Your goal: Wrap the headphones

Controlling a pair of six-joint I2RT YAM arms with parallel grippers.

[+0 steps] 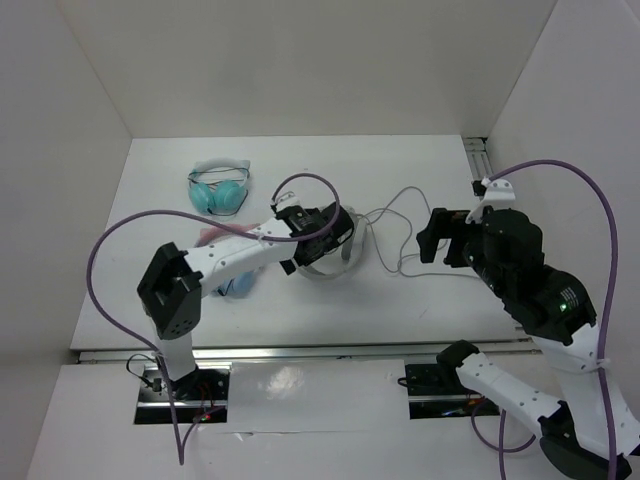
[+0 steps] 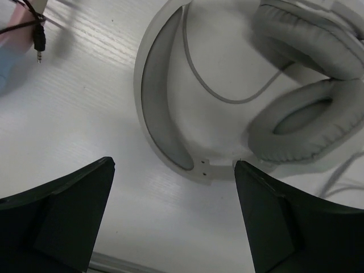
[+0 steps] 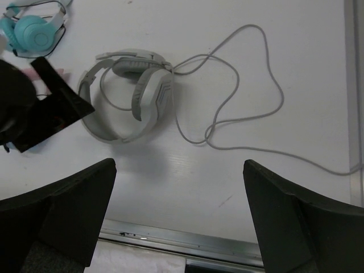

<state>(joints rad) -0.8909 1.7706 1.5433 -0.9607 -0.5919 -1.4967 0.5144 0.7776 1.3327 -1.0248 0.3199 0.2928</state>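
Note:
The headband comes next for my left gripper, and I will lower the gripper to the headband at the middle of its wide curve [image 2: 150, 91].
The light grey-white headphones [image 1: 340, 265] lie flat at the table's middle, ear cups [image 2: 301, 125] folded next to each other inside the wide headband [image 2: 159, 114]. Their thin grey cable [image 1: 400, 215] runs off to the right in loose loops [image 3: 250, 96]. My left gripper [image 1: 320, 235] hovers over the headphones and hides part of them from above; it is open [image 2: 173, 165], with only the headband's end and table between its fingers. My right gripper [image 1: 440, 235] hangs open [image 3: 179, 165] to the right, above bare table near the cable, with the headphones [image 3: 128, 94] further left.
A teal pair with a white headband [image 1: 220, 187] lies at the back left. A pink and blue pair [image 1: 235, 285] sits partly under the left arm, its black jack plug [image 2: 38, 42] on the table. Metal rails run along the front edge [image 3: 182, 244] and back right [image 1: 478, 160].

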